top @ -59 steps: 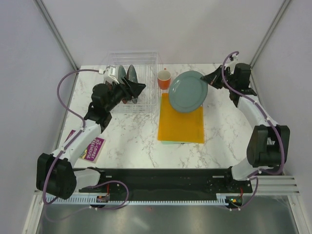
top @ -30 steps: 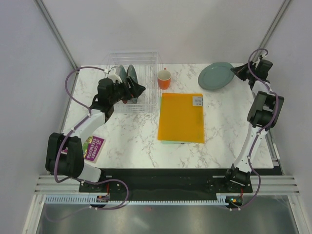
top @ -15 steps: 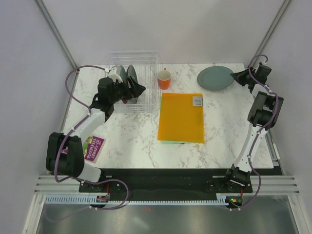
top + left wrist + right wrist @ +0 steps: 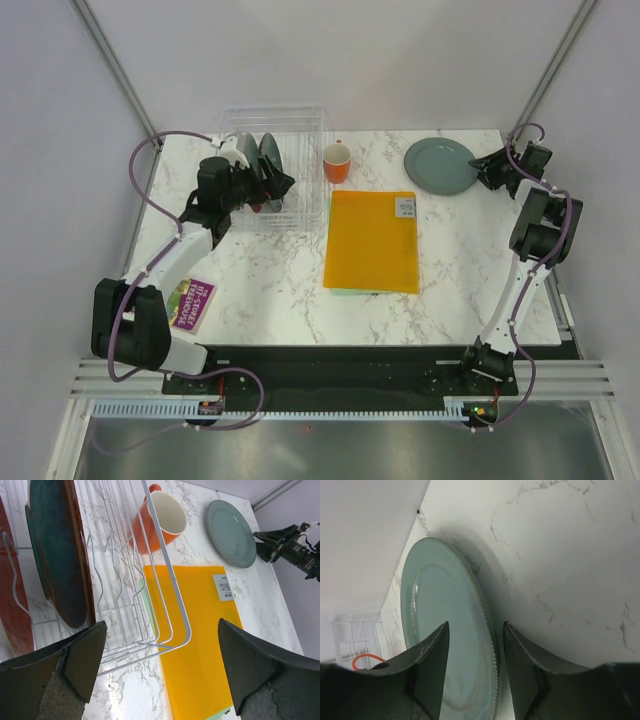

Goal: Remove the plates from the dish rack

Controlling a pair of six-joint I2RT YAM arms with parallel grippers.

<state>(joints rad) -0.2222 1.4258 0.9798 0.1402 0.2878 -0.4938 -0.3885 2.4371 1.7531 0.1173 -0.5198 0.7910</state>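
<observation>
My left gripper shifts outward and to the left in the top view next, turning to straddle the dark teal plate's rim [image 4: 272, 162] [image 4: 79, 575], since the plate stands outside my open fingers.
A pale grey-green plate [image 4: 441, 165] lies flat on the marble table at the back right. My right gripper [image 4: 482, 170] is at its right edge, open. In the right wrist view the plate's [image 4: 445, 645] toothed rim runs between the spread fingers of that gripper [image 4: 475, 650], with gaps on both sides. The clear dish rack [image 4: 300, 130] stands at the back left with dark plates [image 4: 268, 160] upright in it. My left gripper [image 4: 285, 184] is open beside them, holding nothing. The left wrist view shows a dark teal plate [image 4: 60, 560] and a dark red plate [image 4: 12, 605] in the slots.
An orange cup [image 4: 337, 162] stands just right of the rack. A flat orange-yellow folder [image 4: 372, 240] lies mid-table over a green sheet. A purple leaflet [image 4: 190, 303] lies at the front left. Walls close the table at the back and sides.
The right gripper brought the grey-green plate down flat onto the table, then opened and let go of it. The left arm has hardly moved.
</observation>
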